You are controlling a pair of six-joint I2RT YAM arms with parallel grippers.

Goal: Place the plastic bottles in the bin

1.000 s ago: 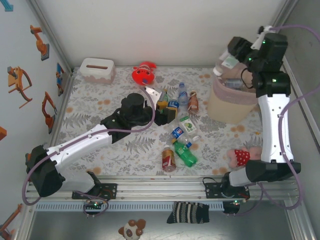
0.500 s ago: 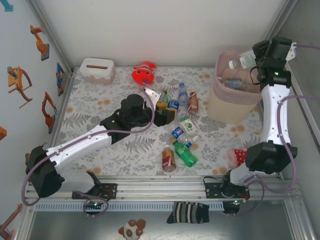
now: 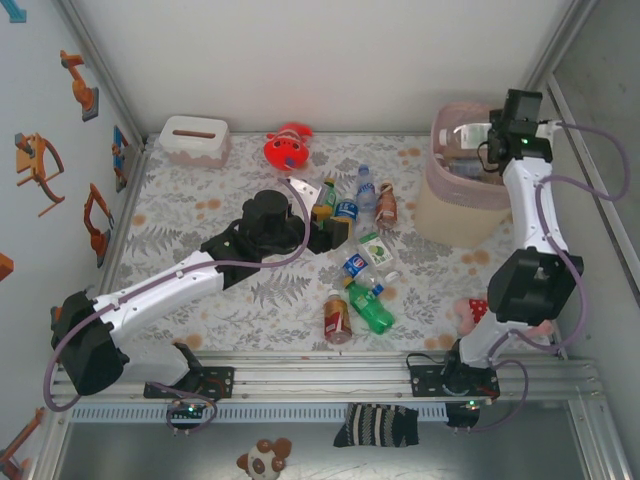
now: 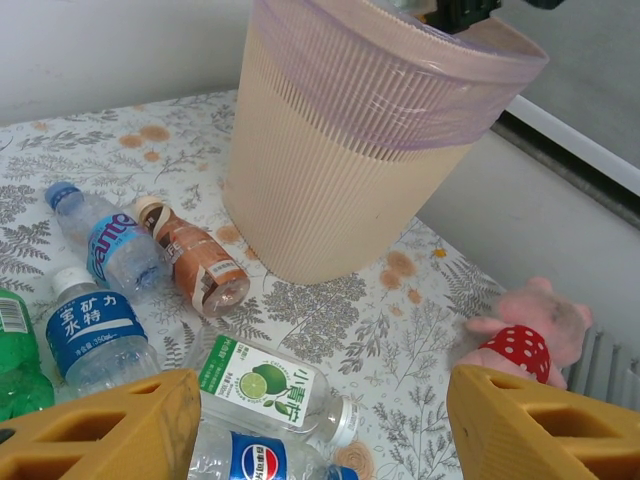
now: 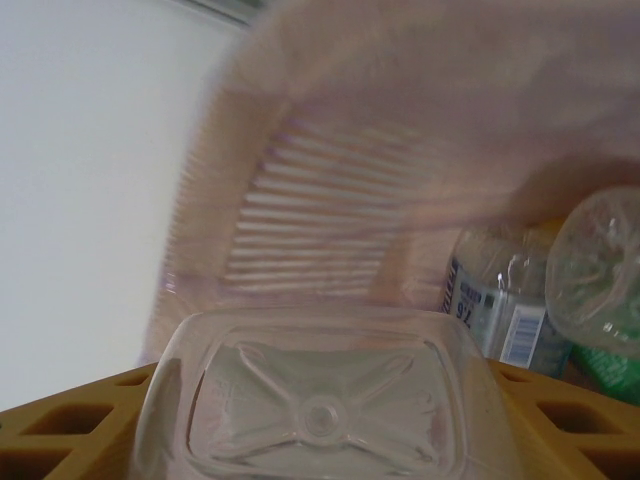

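Observation:
The clear bottle (image 3: 464,133) already hangs level over the opening of the pink bin, so my right gripper needs to go down into that opening and release it.
My right gripper (image 3: 487,136) is shut on a clear bottle (image 3: 464,133), held level over the mouth of the pale pink bin (image 3: 455,215). The right wrist view shows that bottle's square base (image 5: 320,410) between the yellow fingers (image 5: 60,440), with two more bottles (image 5: 500,300) lying inside the bin (image 5: 300,220). Several plastic bottles (image 3: 365,260) lie on the mat, among them a green one (image 3: 371,309). My left gripper (image 3: 326,232) hangs open over them; a lime-label bottle (image 4: 270,385) and a Pepsi bottle (image 4: 250,455) lie below its gap (image 4: 320,440).
A white tissue box (image 3: 193,140) and a red plush toy (image 3: 288,148) sit at the back. A pink plush (image 3: 485,312) lies near the right arm's base, also in the left wrist view (image 4: 525,335). Walls close in on the left, back and right.
The right arm has folded back and brought its bottle from high beside the bin to just over the bin's mouth. The left arm has stayed still.

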